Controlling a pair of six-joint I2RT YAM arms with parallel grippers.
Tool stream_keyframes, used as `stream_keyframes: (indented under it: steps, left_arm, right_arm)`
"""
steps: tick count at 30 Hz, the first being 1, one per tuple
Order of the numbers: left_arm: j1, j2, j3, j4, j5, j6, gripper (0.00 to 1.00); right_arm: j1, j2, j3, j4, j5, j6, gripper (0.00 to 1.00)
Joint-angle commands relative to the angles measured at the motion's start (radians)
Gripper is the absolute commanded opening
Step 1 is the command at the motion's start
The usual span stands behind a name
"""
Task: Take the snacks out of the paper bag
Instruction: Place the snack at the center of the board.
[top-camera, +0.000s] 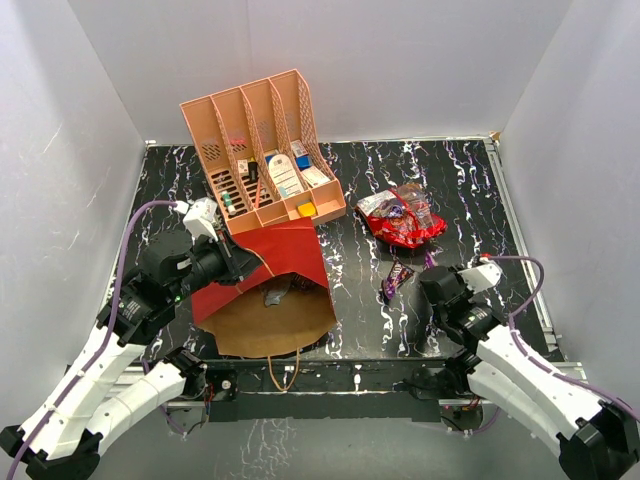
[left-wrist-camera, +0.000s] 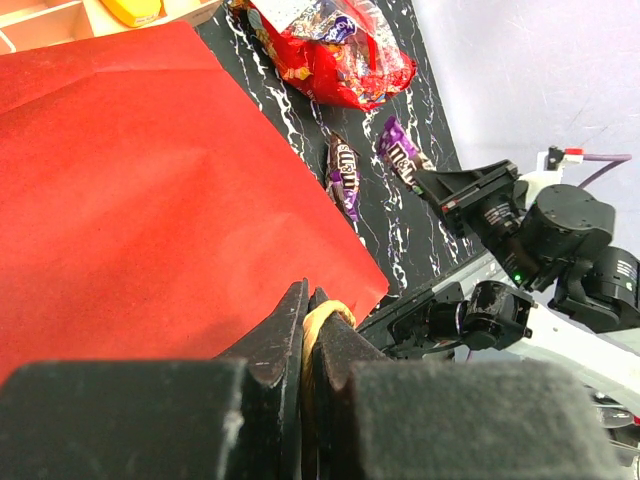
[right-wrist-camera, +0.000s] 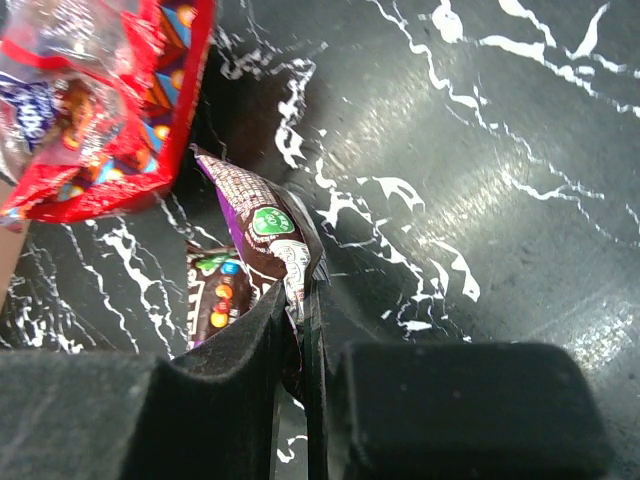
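Observation:
The robot needs to move its right gripper down toward the left in the top view and let go of the purple pack on the bare mat beside the dark brown pack (top-camera: 396, 279).
The red paper bag (top-camera: 285, 258) lies tipped on the mat, its brown mouth (top-camera: 275, 325) facing the near edge. A silvery wrapper (top-camera: 274, 296) shows inside. My left gripper (top-camera: 240, 263) is shut on the bag's tan cord handle (left-wrist-camera: 326, 314) at the bag's left side; the jaws (left-wrist-camera: 310, 300) pinch it over the red paper (left-wrist-camera: 150, 180). My right gripper (top-camera: 430, 270) is shut on a purple candy pack (right-wrist-camera: 262, 222), just above the mat, jaws (right-wrist-camera: 298, 300) closed on its end. A dark brown pack (top-camera: 396, 279) lies beside it. The shiny red bag (top-camera: 402, 218) lies behind them.
The salmon-pink organizer (top-camera: 262, 150) with small boxes stands right behind the paper bag. White walls close in the left, back and right. A second cord handle (top-camera: 283, 372) hangs over the near edge. A metal rail (top-camera: 520, 240) runs along the mat's right side.

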Motion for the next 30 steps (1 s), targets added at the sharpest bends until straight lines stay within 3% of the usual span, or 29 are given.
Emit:
stream_keyframes:
  steps: [1,8,17,21,24,30]
  left_arm:
    - [0.003,-0.008,0.019,-0.012,0.008,0.004,0.00]
    - [0.004,-0.014,0.015,-0.014,0.004,0.003,0.00]
    - [0.004,-0.013,0.024,-0.023,0.002,0.008,0.00]
    - [0.003,-0.014,0.021,-0.021,0.004,0.007,0.00]
    - [0.004,-0.015,0.013,-0.013,0.008,0.003,0.00]
    - [0.004,-0.010,0.014,-0.010,0.013,0.004,0.00]
  right_arm:
    - [-0.004,0.029,-0.005,0.017,-0.036,0.159,0.07]
    - [-0.004,0.035,-0.111,0.129,-0.192,0.201,0.08]
    - [-0.004,0.070,-0.158,0.253,-0.281,0.164,0.10]
    - [-0.005,0.019,-0.155,0.224,-0.276,0.136,0.37]
    - [-0.004,-0.042,-0.139,0.166,-0.241,0.106,0.51]
    - [-0.003,-0.149,-0.068,0.046,-0.095,0.029,0.65]
